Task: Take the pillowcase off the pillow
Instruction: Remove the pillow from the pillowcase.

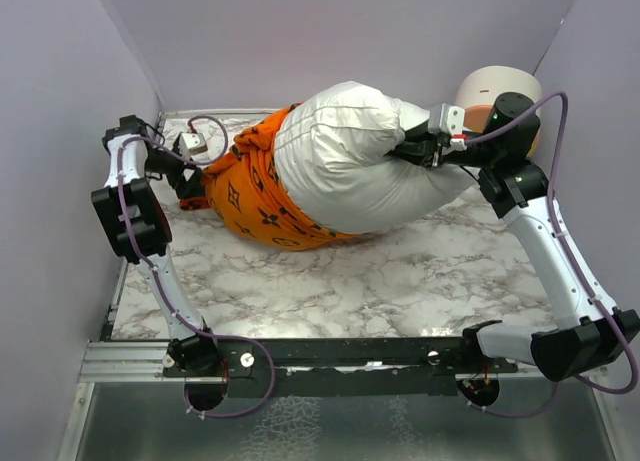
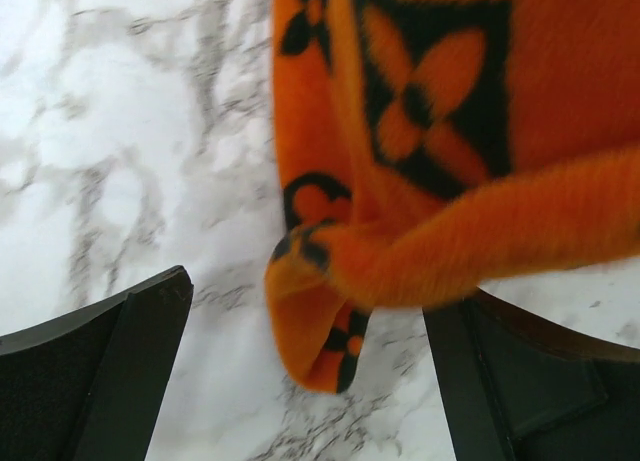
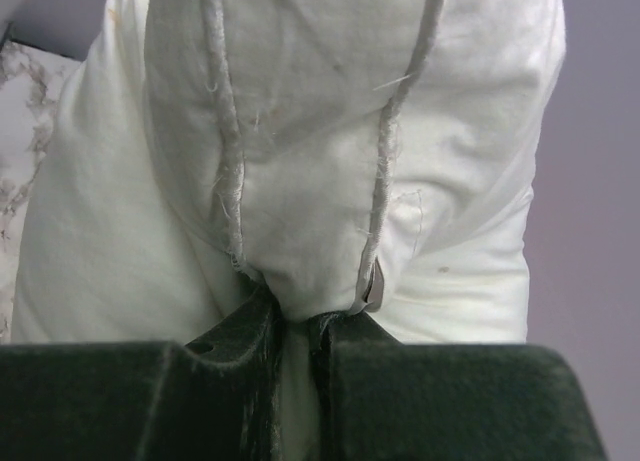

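The pillowcase's loose corner hangs just below, between my left gripper's open fingers. My left gripper should next move down gently toward the pillowcase and close on that corner.
The big white pillow (image 1: 350, 166) lies across the back of the marble table. An orange pillowcase (image 1: 250, 191) with black flower marks covers only its left end. My right gripper (image 1: 408, 151) is shut on a pinch of the pillow's right end; in the right wrist view the white fabric (image 3: 300, 181) is clamped between the jaws of the gripper (image 3: 295, 326). My left gripper (image 1: 190, 186) is at the pillowcase's left edge. In the left wrist view it (image 2: 310, 381) is open, its jaws wide apart, and a corner of the pillowcase (image 2: 320, 321) hangs loose between them.
A round white-and-orange cylinder (image 1: 497, 91) stands at the back right behind my right arm. A small white camera with a cable (image 1: 192, 141) sits on my left gripper. Purple walls close in the table on three sides. A metal rail (image 1: 330, 356) runs along the front edge.
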You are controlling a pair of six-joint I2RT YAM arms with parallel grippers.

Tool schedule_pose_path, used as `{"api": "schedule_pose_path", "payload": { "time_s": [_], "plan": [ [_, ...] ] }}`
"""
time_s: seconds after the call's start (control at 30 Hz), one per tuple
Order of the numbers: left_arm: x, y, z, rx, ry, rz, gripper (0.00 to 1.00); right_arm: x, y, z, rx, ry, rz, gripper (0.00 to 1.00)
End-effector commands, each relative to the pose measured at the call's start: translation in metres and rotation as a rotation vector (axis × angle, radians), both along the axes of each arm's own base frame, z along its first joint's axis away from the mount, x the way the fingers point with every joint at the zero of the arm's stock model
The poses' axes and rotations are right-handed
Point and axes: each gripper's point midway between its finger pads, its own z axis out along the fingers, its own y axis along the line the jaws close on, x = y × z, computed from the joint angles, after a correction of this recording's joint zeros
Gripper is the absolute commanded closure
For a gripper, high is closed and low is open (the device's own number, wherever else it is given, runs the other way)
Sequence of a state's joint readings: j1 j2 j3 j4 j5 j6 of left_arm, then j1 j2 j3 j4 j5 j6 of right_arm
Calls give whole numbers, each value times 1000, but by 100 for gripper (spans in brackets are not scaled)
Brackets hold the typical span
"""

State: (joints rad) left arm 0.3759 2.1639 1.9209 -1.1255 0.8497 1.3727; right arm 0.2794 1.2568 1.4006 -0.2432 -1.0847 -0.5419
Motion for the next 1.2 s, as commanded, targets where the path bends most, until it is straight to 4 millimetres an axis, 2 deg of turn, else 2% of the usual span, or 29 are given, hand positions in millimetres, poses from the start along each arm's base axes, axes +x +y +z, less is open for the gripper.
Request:
{"api": "schedule_pose_path", "payload": {
  "time_s": [0.0, 0.1, 0.13, 0.2, 0.27, 0.37, 0.5, 0.63, 0.9, 0.93, 1.03, 1.17],
  "plan": [
    [-27, -39, -17, -44, 55, -145, 1, 0, 10, -19, 29, 106, 67, 99],
    [-36, -46, -29, -30, 82, -180, 2, 13, 8, -21, 57, 130, -6, 99],
    [-37, -44, -33, -18, 86, -175, 8, 19, 6, -20, 69, 137, -42, 99],
    [-38, -36, -46, 25, 106, -150, 27, 33, 0, -19, 96, 156, -138, 99],
    [-43, -25, -55, 56, 124, -135, 50, 48, -8, -14, 124, 171, -238, 99],
    [-48, -7, -58, 56, 135, -84, 99, 66, -20, 0, 193, 187, -369, 99],
    [-55, 19, -48, 20, 118, 21, 100, 90, -42, 33, 354, 202, -550, 99],
    [-65, 57, -31, 24, 70, 124, 100, 102, -78, 67, 564, 183, -743, 99],
    [-90, 148, -6, 156, 0, 325, 100, 103, -118, 133, 756, 121, -901, 99],
    [-93, 156, -2, 172, -9, 340, 100, 101, -125, 145, 788, 105, -919, 99],
    [-102, 178, 9, 210, -29, 389, 100, 96, -142, 167, 865, 89, -963, 99],
    [-115, 194, 18, 267, -48, 416, 100, 93, -160, 174, 905, 96, -1039, 99]
  ]
}}
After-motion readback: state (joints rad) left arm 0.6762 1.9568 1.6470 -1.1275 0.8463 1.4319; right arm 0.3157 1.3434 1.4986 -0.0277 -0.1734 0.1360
